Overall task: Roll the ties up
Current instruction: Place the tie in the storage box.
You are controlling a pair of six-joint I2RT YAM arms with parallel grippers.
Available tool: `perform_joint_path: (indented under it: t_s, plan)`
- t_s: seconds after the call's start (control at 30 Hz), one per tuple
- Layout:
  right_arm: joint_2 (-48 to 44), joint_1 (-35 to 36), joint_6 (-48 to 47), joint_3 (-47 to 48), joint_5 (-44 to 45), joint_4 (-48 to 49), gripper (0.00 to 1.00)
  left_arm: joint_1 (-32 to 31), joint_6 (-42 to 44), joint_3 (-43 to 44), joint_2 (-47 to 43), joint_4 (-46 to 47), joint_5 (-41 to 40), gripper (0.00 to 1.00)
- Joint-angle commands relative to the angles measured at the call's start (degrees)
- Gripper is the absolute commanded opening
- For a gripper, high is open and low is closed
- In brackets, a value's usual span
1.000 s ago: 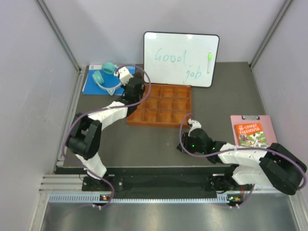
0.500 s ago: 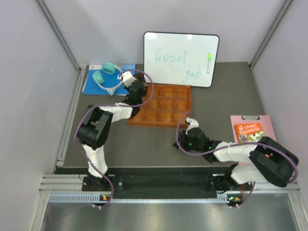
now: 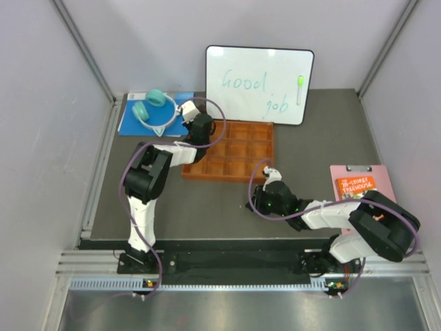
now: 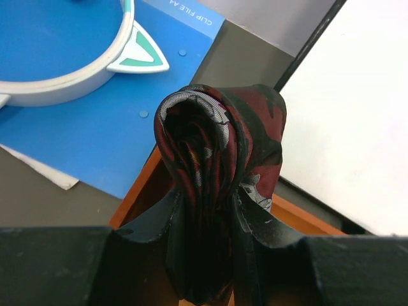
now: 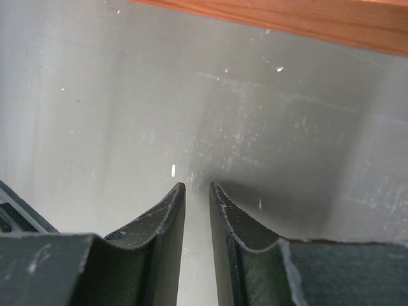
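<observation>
The left gripper moves down slightly over the tray's far corner next, then opens beside the blue clip file.
A rolled tie [image 4: 217, 146], dark maroon with black and grey pattern, is pinched as a coil between my left gripper's [image 4: 207, 194] fingers; that gripper is shut on it. It hangs above the far left corner of the orange wooden tray [image 4: 137, 191]. In the top view the left gripper [image 3: 200, 125] sits at the compartment tray's [image 3: 238, 172] far left corner, and the tie is hidden under it. My right gripper [image 5: 197, 186] hovers low over bare table just in front of the tray's near wall [image 5: 287, 16]. Its jaws stand a narrow gap apart with nothing between them. From above, the right gripper [image 3: 255, 204] is near the table's middle.
A whiteboard [image 3: 258, 83] leans at the back behind the tray. Teal headphones [image 3: 150, 107] lie on a blue clip file [image 3: 134, 123] at the back left. A pink clipboard with a book [image 3: 360, 187] lies at the right. Side walls enclose the table.
My left arm has folded in, carrying the tie rightward to the tray's far left corner. My right gripper has crept a little left and its jaws are opening.
</observation>
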Motion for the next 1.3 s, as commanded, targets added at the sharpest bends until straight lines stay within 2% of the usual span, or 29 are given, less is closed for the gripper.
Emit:
perform_joint_path:
  t_s: [0.0, 0.33, 0.53, 0.77, 1.0, 1.03, 1.07, 1.17, 1.27]
  plan:
    - [3.96, 0.51, -1.39, -1.68, 1.3, -11.24, 0.24, 0.27, 2.06, 4.05, 2.56, -3.14, -2.45, 0.0]
    - [5.28, 0.51, -1.56, -1.16, 1.48, -11.15, 0.23, 0.18, -0.32, 0.54, 0.55, -9.82, -7.81, 0.0]
    - [5.55, 0.51, -1.65, -0.89, 1.39, -11.24, 0.22, 0.27, -0.75, 2.91, 1.78, -16.24, -5.18, 0.02]
    - [5.99, 0.51, -1.65, -0.8, 1.57, -11.24, 0.22, 0.27, -2.24, 2.12, -0.94, -16.94, -4.64, 0.09]
    - [6.78, 0.51, -1.74, -0.36, 1.74, -11.33, 0.21, 0.27, -2.6, 2.21, -3.67, -20.99, -7.02, 0.4]
    - [6.87, 0.51, -1.74, -0.36, 1.74, -11.33, 0.21, 0.27, -2.43, 2.03, -4.02, -20.99, -6.76, 0.53]
    - [6.87, 0.51, -1.74, -0.28, 1.65, -11.33, 0.21, 0.27, -1.82, 1.86, -4.63, -20.82, -6.33, 0.58]
    - [6.95, 0.51, -1.74, -0.36, 1.83, -11.24, 0.21, 0.27, -1.11, 1.42, -5.69, -20.55, -5.18, 0.67]
    - [6.95, 0.51, -1.65, -0.36, 1.83, -11.06, 0.2, 0.27, -0.93, 1.07, -6.57, -20.64, -4.56, 0.69]
